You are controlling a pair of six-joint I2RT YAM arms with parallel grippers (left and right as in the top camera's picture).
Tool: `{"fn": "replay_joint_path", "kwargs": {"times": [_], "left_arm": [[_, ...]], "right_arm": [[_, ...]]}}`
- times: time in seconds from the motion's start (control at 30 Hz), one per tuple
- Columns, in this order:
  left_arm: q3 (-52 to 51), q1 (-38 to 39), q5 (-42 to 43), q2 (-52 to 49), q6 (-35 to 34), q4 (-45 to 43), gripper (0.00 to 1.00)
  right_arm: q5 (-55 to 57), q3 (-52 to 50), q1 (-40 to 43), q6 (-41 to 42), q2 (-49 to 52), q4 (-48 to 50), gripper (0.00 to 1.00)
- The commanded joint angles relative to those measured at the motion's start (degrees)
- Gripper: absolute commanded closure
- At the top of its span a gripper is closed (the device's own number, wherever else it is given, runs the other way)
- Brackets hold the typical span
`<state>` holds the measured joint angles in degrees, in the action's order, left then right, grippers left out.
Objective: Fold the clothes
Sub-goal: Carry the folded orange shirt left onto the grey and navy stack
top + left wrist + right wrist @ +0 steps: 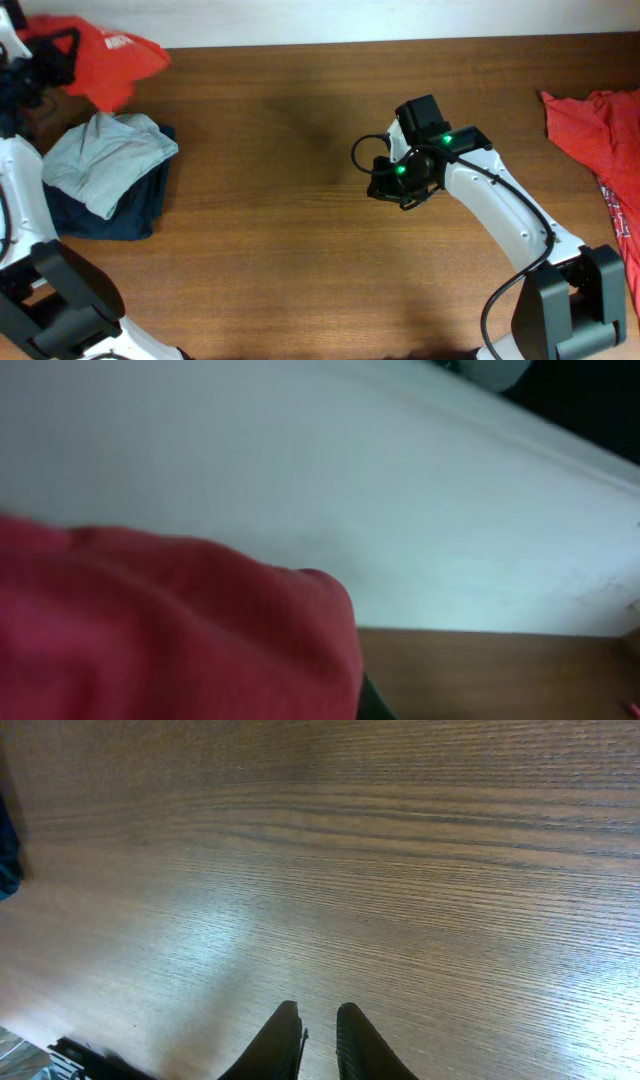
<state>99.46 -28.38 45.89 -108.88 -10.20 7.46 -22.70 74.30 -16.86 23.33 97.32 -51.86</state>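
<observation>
I should lower my left gripper and move it back next, then let go of the T-shirt on the pile's grey top (110, 160), because the folded clothes are below and back from it.
One of the clothes, an orange-red T-shirt (115, 55) with white print, hangs bunched at the table's far left corner. My left gripper (58, 48) is shut on it. In the left wrist view the red cloth (170, 630) fills the lower left and hides the fingers. A second orange-red T-shirt (595, 135) lies crumpled at the right edge of the table. My right gripper (383, 182) hovers over bare wood near the middle. In the right wrist view the right gripper (319, 1012) is open by only a narrow gap, with nothing between its fingers.
A pile of folded clothes, grey (105, 160) on top of navy (130, 210), sits at the left of the wooden table (280, 250). A white wall (350, 480) rises just behind the table's far edge.
</observation>
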Motion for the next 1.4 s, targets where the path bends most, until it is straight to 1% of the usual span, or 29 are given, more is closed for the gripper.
{"fn": "replay_joint_path", "kwargs": {"times": [0.0, 0.03, 0.2, 0.23, 0.27, 0.3, 0.47, 0.6, 0.63, 0.7, 0.73, 0.77, 0.8, 0.83, 0.87, 0.9, 0.97, 1.03, 1.07, 1.23, 1.33, 1.37], "left_arm": [[2.08, -0.72, 1.86, 0.44, 1.86, 0.11, 1.00], [2.08, -0.79, 1.60, 0.31, 2.91, 0.87, 1.00], [2.08, -0.57, -4.17, -0.33, 14.95, 15.52, 1.00], [2.05, -0.44, -6.99, -0.76, 18.08, 20.26, 1.00], [2.05, -0.44, -8.35, -0.90, 19.26, 22.62, 1.00], [2.05, -0.55, -10.62, -1.05, 20.90, 26.99, 1.00], [2.08, -2.32, -13.66, -1.03, 21.03, 35.19, 1.00], [2.08, -4.24, -20.26, -1.03, 20.96, 40.15, 1.00], [2.05, -5.18, -23.34, -1.03, 19.43, 41.42, 1.00], [2.05, -6.60, -24.46, -1.03, 16.61, 42.01, 0.99], [2.08, -7.17, -24.52, -1.03, 15.98, 42.42, 0.94], [2.08, -7.93, -24.50, -1.03, 15.19, 43.23, 0.86], [2.08, -8.52, -24.50, -1.03, 14.19, 43.93, 0.75], [2.08, -9.09, -24.50, -1.03, 13.00, 44.76, 0.60], [2.08, -9.64, -24.48, -1.03, 11.89, 45.72, 0.31], [2.08, -10.08, -24.46, -1.03, 11.13, 46.62, 0.22], [2.08, -10.93, -24.02, -0.76, 10.21, 48.35, 0.15], [2.10, -11.63, -24.06, -0.11, 10.14, 49.77, 0.13], [2.08, -11.91, -24.06, 0.35, 10.14, 50.18, 0.08], [2.08, -11.89, -21.18, 3.76, 10.56, 52.17, 0.06], [1.49, -9.62, -21.29, 3.74, 14.86, 54.64, 0.06], [0.74, -8.79, -22.21, 3.67, 14.99, 54.64, 0.06]], "right_arm": [[0.92, 0.07, -0.04, -0.59, -0.63, -0.15, 0.82], [0.92, 0.07, -0.04, -0.59, -0.63, -0.24, 0.81], [1.38, 0.07, -0.04, -0.63, -0.63, -1.51, 0.81], [1.57, 0.07, -0.04, -0.63, -0.63, -1.55, 0.82], [1.57, 0.07, -0.04, -0.63, -0.63, -1.55, 0.81], [1.60, 0.07, -0.04, -0.63, -0.63, -1.55, 0.82], [1.62, 0.07, -0.04, -0.66, -0.63, -1.55, 0.81], [1.57, 0.07, -0.04, -1.97, -0.63, -1.62, 0.81], [1.92, 0.07, -0.04, -1.97, -0.63, -1.79, 0.81], [2.01, 0.07, -0.04, -2.14, -0.63, -1.92, 0.82], [2.01, 0.07, -0.04, -2.12, -0.63, -1.97, 0.81], [2.01, 0.07, -0.04, -2.14, -0.63, -1.97, 0.81], [2.01, 0.07, -0.04, -2.12, -0.63, -1.95, 0.81], [2.01, 0.07, -0.04, -2.12, -0.63, -1.92, 0.81], [2.03, 0.07, -0.04, -2.12, -0.63, -1.92, 0.81], [2.03, 0.07, -0.04, -2.14, -0.63, -1.92, 0.81], [2.45, 0.07, -0.04, -2.14, -0.63, -1.95, 0.81], [2.43, 0.07, -0.04, -2.14, -0.63, -1.97, 0.81], [2.43, 0.07, -0.04, -2.16, -0.63, -1.97, 0.81], [2.45, 0.07, -0.04, -2.14, -0.63, -1.75, 0.81], [2.45, 0.07, -0.04, -2.14, -0.63, -1.31, 0.81], [2.45, 0.07, -0.04, -2.14, -0.63, -1.20, 0.81]]}}
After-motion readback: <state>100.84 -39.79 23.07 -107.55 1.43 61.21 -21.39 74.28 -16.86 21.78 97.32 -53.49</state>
